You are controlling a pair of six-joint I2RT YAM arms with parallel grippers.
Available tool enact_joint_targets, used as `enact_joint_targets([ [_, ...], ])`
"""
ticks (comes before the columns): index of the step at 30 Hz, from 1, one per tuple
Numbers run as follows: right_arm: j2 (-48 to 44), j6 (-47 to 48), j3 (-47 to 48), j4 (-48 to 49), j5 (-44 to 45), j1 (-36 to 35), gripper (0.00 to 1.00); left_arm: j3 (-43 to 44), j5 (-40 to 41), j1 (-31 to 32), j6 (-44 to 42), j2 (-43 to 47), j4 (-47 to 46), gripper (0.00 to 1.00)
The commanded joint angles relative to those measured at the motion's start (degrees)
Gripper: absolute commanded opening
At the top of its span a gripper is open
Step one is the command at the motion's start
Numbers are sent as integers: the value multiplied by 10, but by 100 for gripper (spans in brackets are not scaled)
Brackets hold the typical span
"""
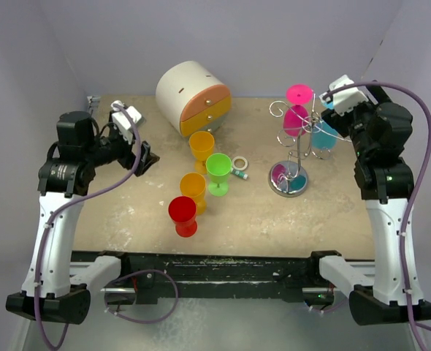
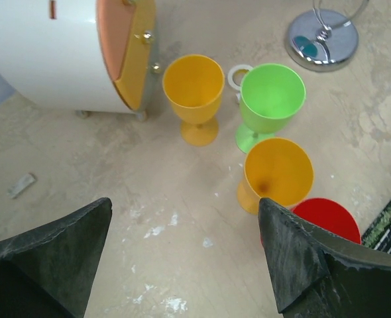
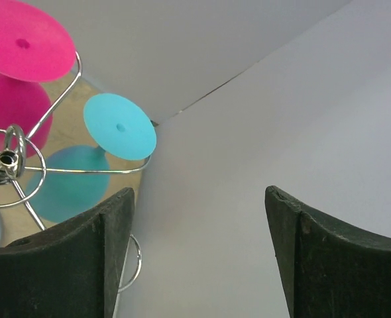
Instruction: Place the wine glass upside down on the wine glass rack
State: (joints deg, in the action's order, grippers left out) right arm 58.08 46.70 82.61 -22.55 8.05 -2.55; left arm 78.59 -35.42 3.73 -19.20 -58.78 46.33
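Since the red glass stands upright with its top open, I will bring my left gripper back and to the right in the top view, down astride the red glass's rim [image 1: 171, 204].
The chrome wine glass rack [image 1: 291, 150] stands at the right on its disc base [image 2: 323, 43]. A pink wine glass [image 1: 296, 117] and a teal wine glass [image 1: 323, 136] hang upside down from its arms. In the right wrist view the teal foot [image 3: 120, 126] rests on a wire arm beside the rack's hub [image 3: 6, 159]. My right gripper [image 3: 199, 195] is open and empty just right of that teal foot, facing the wall. My left gripper [image 2: 185, 202] is open above bare table, left of the yellow [image 2: 194, 83], green [image 2: 272, 99], orange [image 2: 278, 172] and red [image 2: 328, 218] glasses standing upright.
A white round cabinet with orange drawers [image 1: 193, 95] stands at the back. A tape roll [image 1: 239, 163] lies between the green glass and the rack. Grey walls close the back and both sides; the right wall is close to my right arm [image 1: 380, 146].
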Motion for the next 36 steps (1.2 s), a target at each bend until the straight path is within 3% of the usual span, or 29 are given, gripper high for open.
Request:
enact_joint_targets([
  [1, -8, -85, 61, -23, -37, 1, 82, -23, -45, 32, -63, -12, 38, 93],
  [7, -18, -106, 87, -84, -163, 1, 83, -76, -33, 113, -102, -24, 78, 90],
  [17, -19, -100, 67, -83, -162, 3, 84, -155, 63, 240, -128, -58, 57, 79],
  [26, -19, -95, 54, -79, -157, 2, 86, -180, 114, 267, -151, -76, 62, 63],
  [31, -19, -92, 46, -79, -156, 3, 87, -186, 131, 269, -169, -83, 85, 45],
  [36, -17, -88, 41, -76, -144, 3, 87, -181, 148, 269, -197, -79, 124, 33],
])
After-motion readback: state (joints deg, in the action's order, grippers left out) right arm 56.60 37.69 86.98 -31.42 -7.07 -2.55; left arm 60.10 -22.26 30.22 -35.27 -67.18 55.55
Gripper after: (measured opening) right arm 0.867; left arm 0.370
